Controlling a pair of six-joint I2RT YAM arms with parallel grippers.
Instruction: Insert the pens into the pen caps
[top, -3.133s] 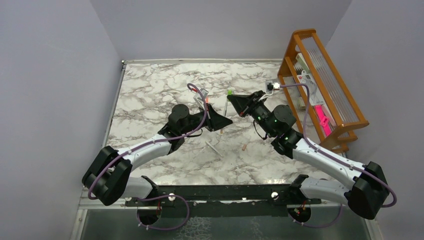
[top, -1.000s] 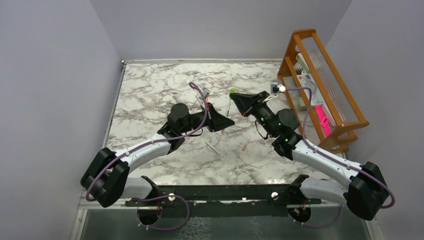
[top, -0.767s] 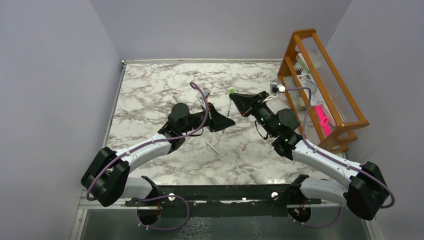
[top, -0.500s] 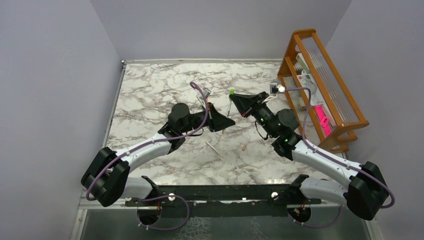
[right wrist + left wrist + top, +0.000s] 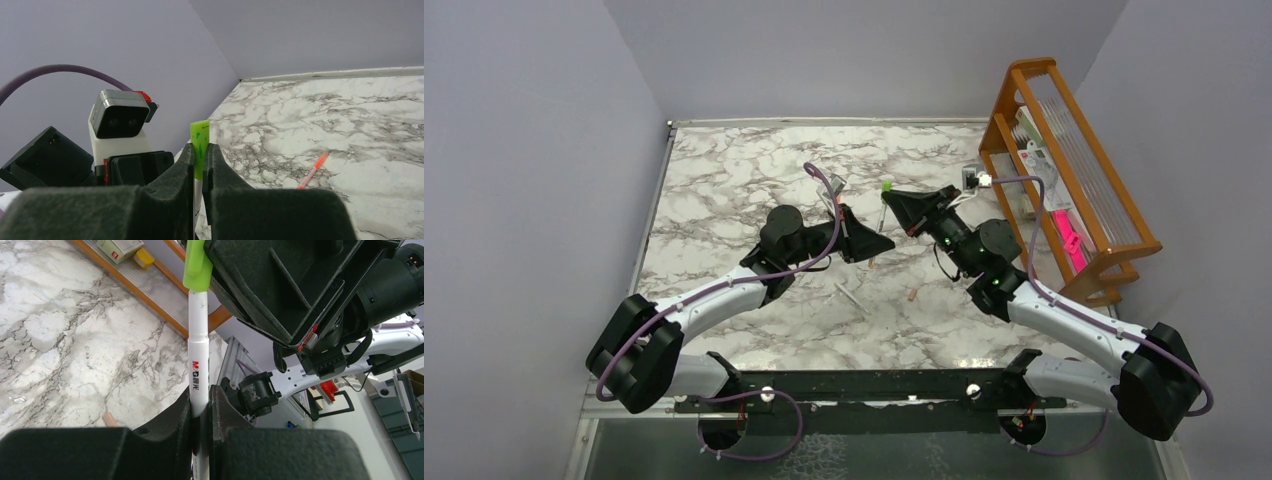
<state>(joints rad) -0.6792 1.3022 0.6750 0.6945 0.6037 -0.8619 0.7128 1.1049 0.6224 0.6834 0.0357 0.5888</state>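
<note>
The pen's narrow white neck (image 5: 198, 190) is still bare, so my right gripper needs to push the green cap along it toward the pen's body next and then let go of the cap.
My left gripper (image 5: 200, 402) is shut on a whitish pen (image 5: 198, 340) and holds it above the table. A bright green cap (image 5: 196, 265) sits on the pen's far end, in line with the barrel. My right gripper (image 5: 200, 150) is shut on that green cap (image 5: 200, 137). In the top view the two grippers (image 5: 882, 243) (image 5: 892, 198) meet tip to tip over the table's middle, with the pen (image 5: 881, 216) and cap (image 5: 887, 185) between them. An orange-red pen (image 5: 312, 170) lies on the table. Another whitish pen (image 5: 852, 297) lies near the front.
A tan cap (image 5: 912, 295) lies on the marble table (image 5: 724, 180), and also shows in the left wrist view (image 5: 109, 420). An orange wooden rack (image 5: 1074, 170) with small items stands at the right edge. Grey walls close in the left, back and right.
Since three seconds ago the right wrist has turned and the green cap has shifted slightly right over the pen's end. In the last second almost nothing has moved.
</note>
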